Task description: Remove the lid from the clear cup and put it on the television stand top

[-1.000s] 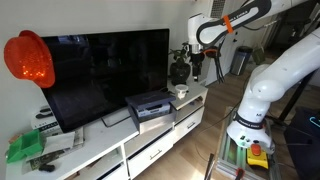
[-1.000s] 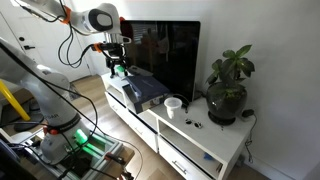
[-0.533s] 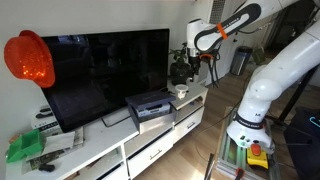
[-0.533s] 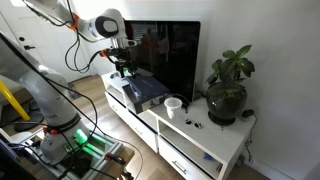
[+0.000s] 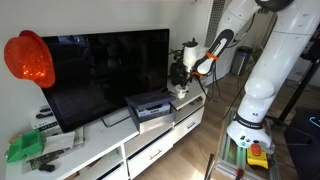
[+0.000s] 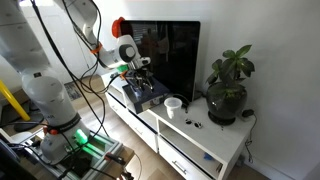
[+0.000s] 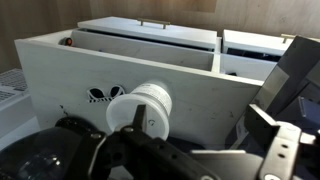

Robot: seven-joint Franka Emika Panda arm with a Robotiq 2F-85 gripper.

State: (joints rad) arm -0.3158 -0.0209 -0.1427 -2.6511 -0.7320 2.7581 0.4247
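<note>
My gripper needs to go down and across first to get from over the grey box to the lid's edge nearest that box.
The clear cup (image 6: 173, 106) stands on the white television stand top (image 6: 205, 133) with its round white lid (image 6: 173, 101) on it, between the grey box and the plant pot. It also shows in an exterior view (image 5: 181, 92). In the wrist view the lidded cup (image 7: 141, 106) lies close by the left fingertip (image 7: 137, 116). My gripper (image 7: 205, 128) is open and empty. It hangs above the stand in both exterior views (image 5: 188, 64) (image 6: 140, 70), over the grey box and apart from the cup.
A grey box-shaped device (image 6: 140, 92) sits beside the cup in front of the large black television (image 5: 105, 70). A potted plant (image 6: 228, 85) stands on the cup's other side; its dark pot (image 7: 40, 160) fills the wrist view's lower left. Small dark bits (image 6: 192, 123) lie near the cup.
The arm has swung down and in toward the television stand. The gripper now hangs lower and closer to the cup. The cup and lid have not moved.
</note>
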